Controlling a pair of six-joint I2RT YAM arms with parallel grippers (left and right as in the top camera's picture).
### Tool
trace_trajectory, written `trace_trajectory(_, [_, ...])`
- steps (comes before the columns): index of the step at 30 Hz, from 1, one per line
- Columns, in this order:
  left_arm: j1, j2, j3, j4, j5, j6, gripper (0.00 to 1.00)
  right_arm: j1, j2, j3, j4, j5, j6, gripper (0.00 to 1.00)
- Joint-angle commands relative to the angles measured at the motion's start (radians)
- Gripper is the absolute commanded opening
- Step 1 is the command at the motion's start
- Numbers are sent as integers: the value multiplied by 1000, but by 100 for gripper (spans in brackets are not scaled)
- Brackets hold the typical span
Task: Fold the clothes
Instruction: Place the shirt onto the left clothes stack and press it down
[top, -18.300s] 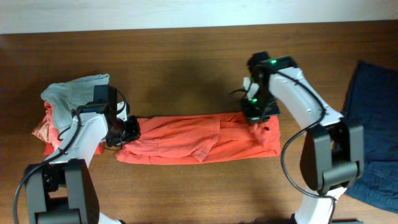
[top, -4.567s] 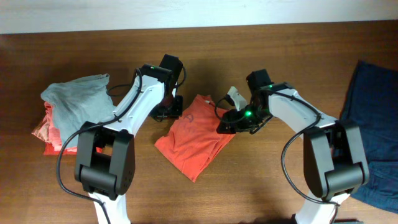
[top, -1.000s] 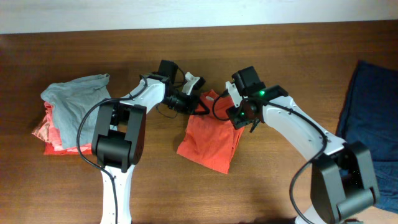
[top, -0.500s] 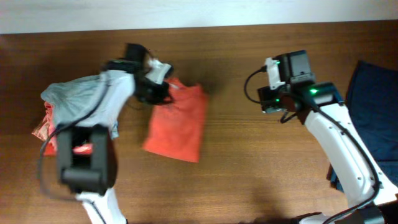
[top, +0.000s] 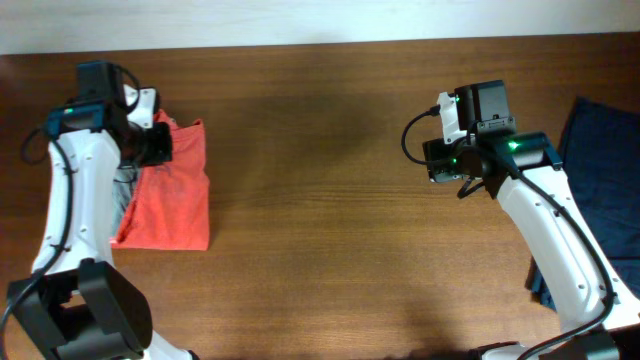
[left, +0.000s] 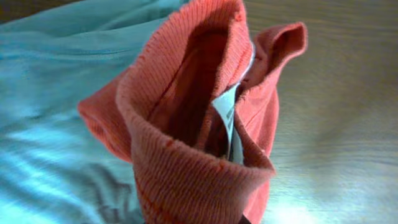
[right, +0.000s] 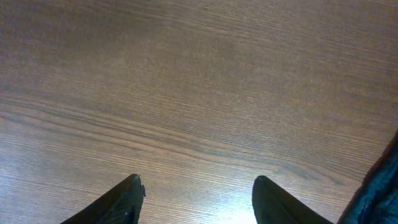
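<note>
Next, my left gripper will move down and left in the overhead view to release the T-shirt's collar, since the pale grey-blue shirt lies below on that side.
A folded coral-red T-shirt (top: 172, 195) lies at the far left, covering most of the pile of clothes there. My left gripper (top: 158, 143) is shut on its collar end. In the left wrist view the ribbed coral collar (left: 186, 155) with a white tag (left: 225, 109) fills the frame, and a pale grey-blue shirt (left: 56, 81) lies under it. The fingers themselves are hidden by cloth. My right gripper (top: 440, 160) hangs open over bare wood, its two dark fingertips (right: 127, 193) apart with nothing between them.
A dark navy shirt (top: 600, 150) lies spread at the right edge of the table, and its edge (right: 385, 183) shows in the right wrist view. The wooden table (top: 330, 200) stretches between the two arms. A white wall runs along the back.
My left arm has swung left, carrying the folded coral shirt from the table's middle onto the pile. The right gripper let go of the shirt and pulled back to the right.
</note>
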Motion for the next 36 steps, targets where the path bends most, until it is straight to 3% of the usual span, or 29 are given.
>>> trace_trajectory(1, [45,-42,5,22,-20,-29,0,-5,-20,12,-3,4,7,61])
trace_trajectory(18, [245,-35,5,251,-98,-174,0,-3,-20,12,-8,-22,7,61])
trace_trajectory(36, [356,118,4,281,-123,-216,0,-3,-20,12,-15,-23,7,61])
